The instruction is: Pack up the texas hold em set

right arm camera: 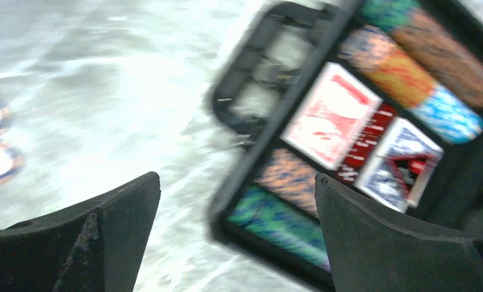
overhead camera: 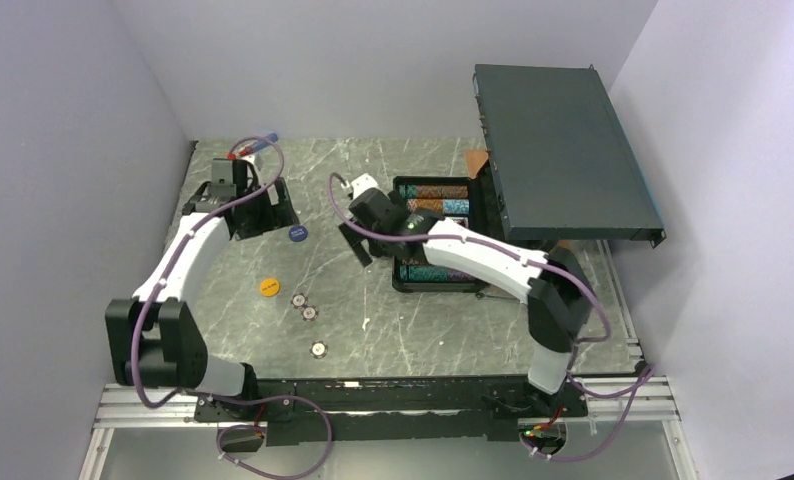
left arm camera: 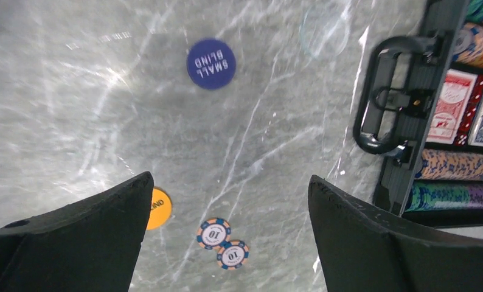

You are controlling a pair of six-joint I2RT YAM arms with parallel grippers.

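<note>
The orange button (overhead camera: 268, 287) (left arm camera: 160, 208) lies loose outside the case, so the left gripper should next swing back and down, with its open fingers on both sides of the button.
The small dark case (overhead camera: 405, 283) lies open right of the table's middle, with rows of striped chips inside. The left wrist view shows its black handle (left arm camera: 385, 97) and the red deck (left arm camera: 452, 106). The blurred right wrist view shows the red deck (right arm camera: 333, 115), red dice (right arm camera: 367, 143) and blue deck (right arm camera: 400, 161). On the table lie a blue "small blind" button (overhead camera: 297, 234), an orange button (overhead camera: 268, 287) and three loose chips (overhead camera: 310, 313). My left gripper (overhead camera: 261, 212) is open and empty at the far left. My right gripper (overhead camera: 373, 245) is open and empty beside the case's left edge.
A large flat dark metal rack box (overhead camera: 563, 150) rises at the back right, overhanging the case's right side. A red-and-blue-handled screwdriver (overhead camera: 253, 148) lies at the far left behind my left gripper. Purple walls close in left, back and right.
</note>
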